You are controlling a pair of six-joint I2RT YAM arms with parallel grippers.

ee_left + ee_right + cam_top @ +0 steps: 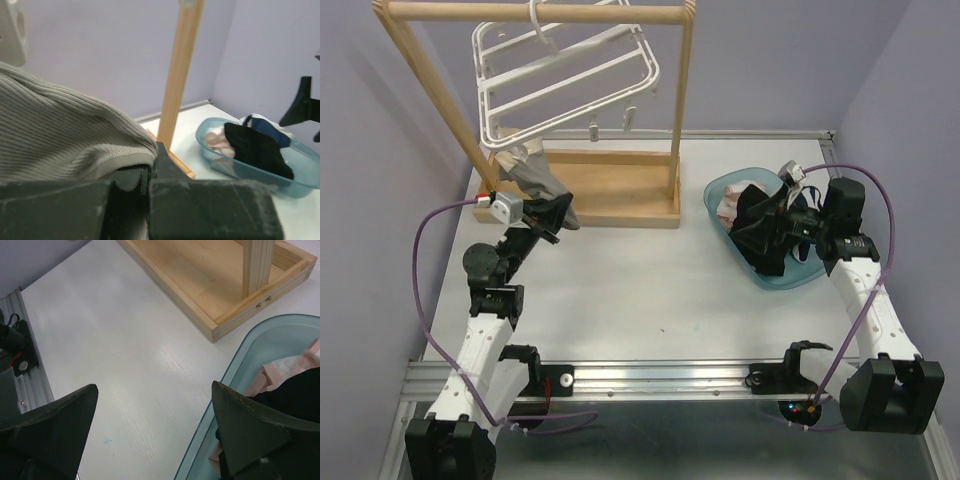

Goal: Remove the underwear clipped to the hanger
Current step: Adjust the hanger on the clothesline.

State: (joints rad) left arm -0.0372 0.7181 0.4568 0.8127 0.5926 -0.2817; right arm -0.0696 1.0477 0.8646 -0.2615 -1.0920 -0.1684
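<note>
The left gripper will next pull the underwear's hem sideways toward the post on the tub side and open, since the underwear [525, 168] is clipped at the hanger's corner away from the tub [720, 190].
The white hanger [570, 70] hangs tilted from the wooden rail. One grey ribbed piece of underwear [525, 168] is still clipped at its lower left corner. My left gripper [552, 215] is shut on the lower edge of that cloth. In the left wrist view the grey underwear [65, 135] fills the left side and its hem is pinched between the closed jaws of the left gripper [150, 167]. My right gripper [767, 225] hovers open over the blue tub [720, 190], holding nothing. In the right wrist view the right gripper [154, 386] straddles the tub's rim [235, 365].
The tub [210, 145] holds black [255, 150], pink and navy garments. The wooden stand's base [620, 190] and right post [180, 75] stand between the arms and the back wall. Purple walls close in the left, back and right sides.
</note>
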